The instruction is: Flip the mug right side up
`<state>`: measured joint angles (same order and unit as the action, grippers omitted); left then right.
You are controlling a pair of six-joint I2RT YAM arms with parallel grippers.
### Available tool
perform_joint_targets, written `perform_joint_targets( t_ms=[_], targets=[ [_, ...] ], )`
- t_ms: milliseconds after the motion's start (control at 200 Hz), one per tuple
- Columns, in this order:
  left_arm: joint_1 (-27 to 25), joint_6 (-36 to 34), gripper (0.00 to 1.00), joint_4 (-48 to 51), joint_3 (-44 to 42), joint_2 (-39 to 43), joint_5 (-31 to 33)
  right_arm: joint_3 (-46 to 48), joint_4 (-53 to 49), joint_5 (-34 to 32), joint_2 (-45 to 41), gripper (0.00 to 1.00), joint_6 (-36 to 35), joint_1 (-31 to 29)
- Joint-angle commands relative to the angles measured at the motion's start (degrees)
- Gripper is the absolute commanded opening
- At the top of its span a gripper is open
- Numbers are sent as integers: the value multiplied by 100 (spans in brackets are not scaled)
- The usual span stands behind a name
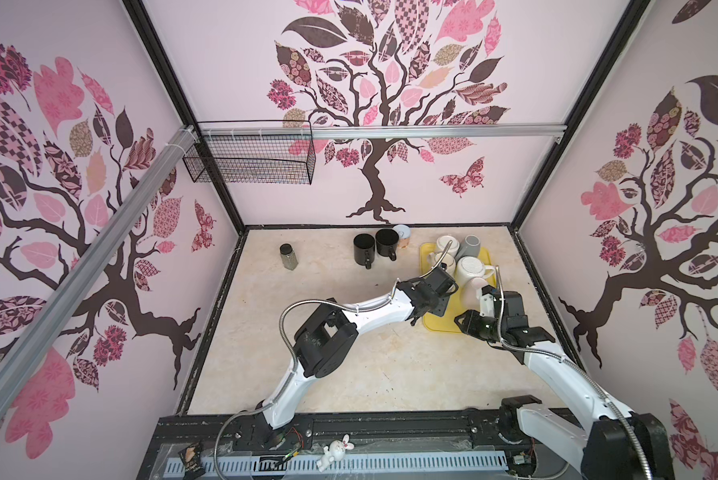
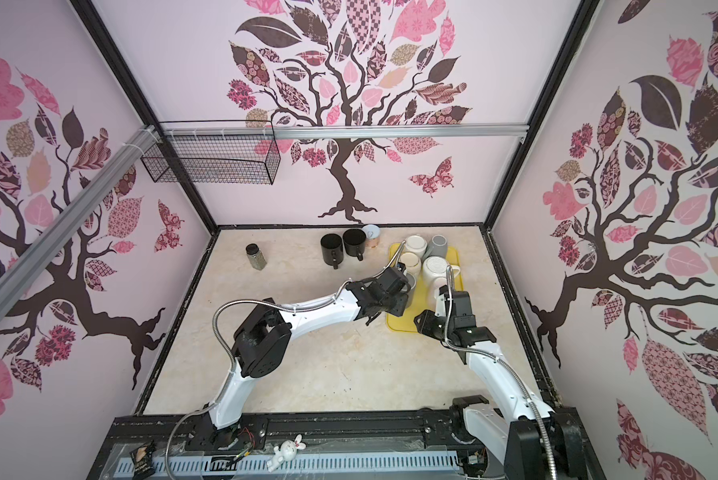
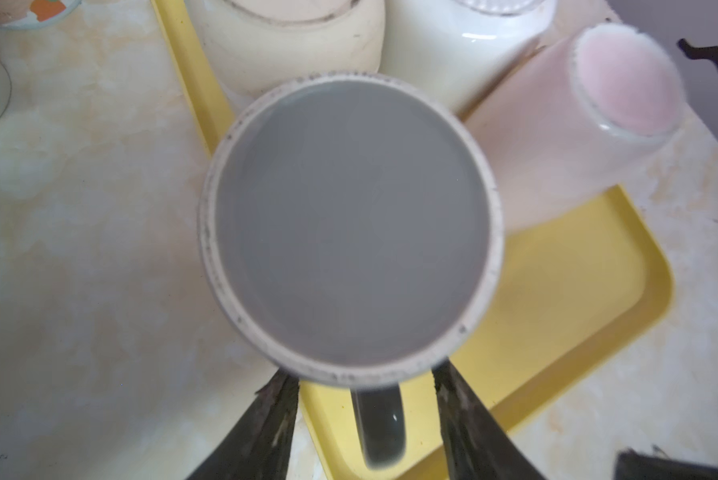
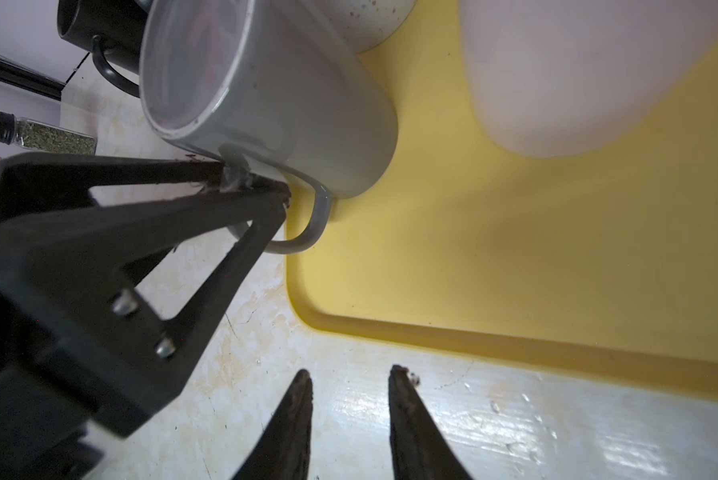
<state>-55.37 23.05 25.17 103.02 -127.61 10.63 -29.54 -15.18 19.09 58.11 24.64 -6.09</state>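
Note:
The grey mug's handle lies just below my left gripper with a gap to each open finger, so the gripper needs to lower its fingers around it next and close.
A grey mug stands upside down near the front left corner of the yellow tray, its unglazed foot ring facing up. My left gripper is open, one jaw on each side of the mug's handle, with a gap on both sides. The right wrist view shows the same mug with the left fingers at the top of its handle. My right gripper is open and empty, over the table just off the tray's front edge. In a top view the left wrist mostly hides the mug.
The tray also holds a pink mug, a white mug, cream mugs and another grey mug. Two black mugs, a patterned cup and a spice jar stand at the back. A wire basket hangs on the wall.

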Motion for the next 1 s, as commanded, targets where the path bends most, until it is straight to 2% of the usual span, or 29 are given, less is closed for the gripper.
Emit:
perform_joint_targets(
  t_ms=[0,205,405,560,820,920,995],
  targets=[
    [44,-117,51,395,501,-203,352,-42,-45,-11,-42,34,-30,-3],
    [98,-98,40,437,565,-339,265,11,-55,-6,-142,34,-56,-2],
    [98,-177,13,328,392,-195,319,1,-93,27,-201,35,-68,1],
    [109,-253,0,360,319,-35,342,22,-50,74,-260,35,-4,-4],
    [106,-381,0,67,-16,439,176,107,190,289,-555,35,234,2],
    [162,-361,0,-135,-283,794,-133,332,576,534,-744,35,568,2],
    [277,-298,0,-485,-813,1207,-429,354,778,869,-781,36,815,-4]
  ],
)
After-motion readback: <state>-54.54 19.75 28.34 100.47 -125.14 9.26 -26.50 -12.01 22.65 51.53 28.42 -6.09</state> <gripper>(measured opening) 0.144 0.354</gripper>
